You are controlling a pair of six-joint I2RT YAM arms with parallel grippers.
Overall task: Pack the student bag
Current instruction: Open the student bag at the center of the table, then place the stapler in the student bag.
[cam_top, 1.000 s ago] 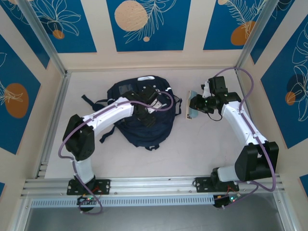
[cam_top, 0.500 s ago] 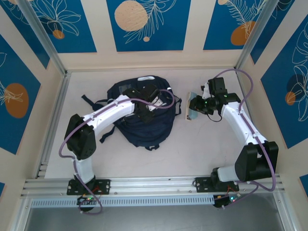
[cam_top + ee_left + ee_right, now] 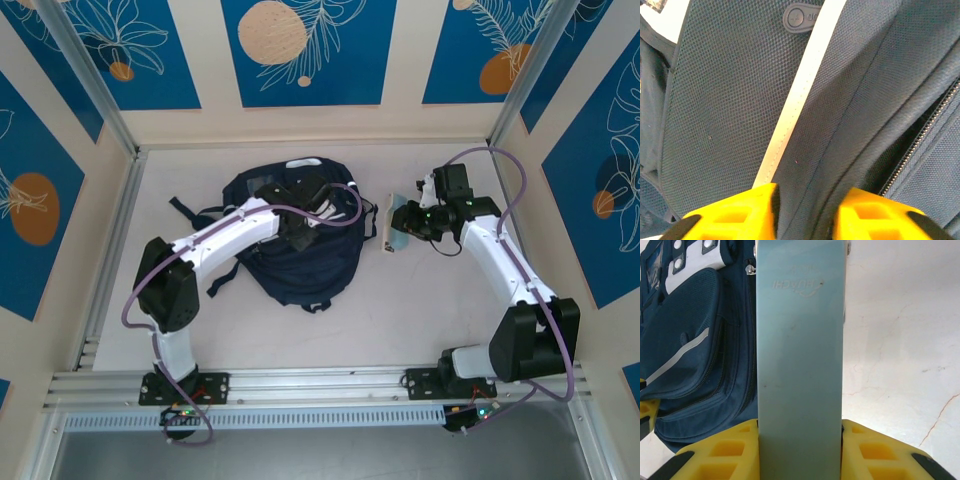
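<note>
The right gripper carries the pale grey-green stapler (image 3: 800, 355) over the bag's opening (image 3: 715, 362) next, then lowers and releases it. The stapler is still outside the navy bag.
The student bag (image 3: 300, 265), a dark navy backpack, lies flat on the table left of centre. My left gripper (image 3: 312, 213) rests on its upper part. In the left wrist view the yellow fingers (image 3: 740, 212) are shut on a raised fold of the bag's mesh fabric (image 3: 807, 165), beside a white stripe (image 3: 795, 105) and a partly open zip (image 3: 925, 137). My right gripper (image 3: 402, 220) hovers just right of the bag, shut on a pale grey-green stapler that runs lengthwise alongside the bag (image 3: 695, 365).
The bag's straps (image 3: 190, 212) trail to the left on the white tabletop (image 3: 420, 310). Walls with blue panels stand close on three sides. A metal rail (image 3: 320, 385) runs along the near edge by the arm bases.
The left gripper has closed on a fold of the bag and shifted slightly toward its top. The right gripper has carried the stapler a little to the left, closer to the bag.
</note>
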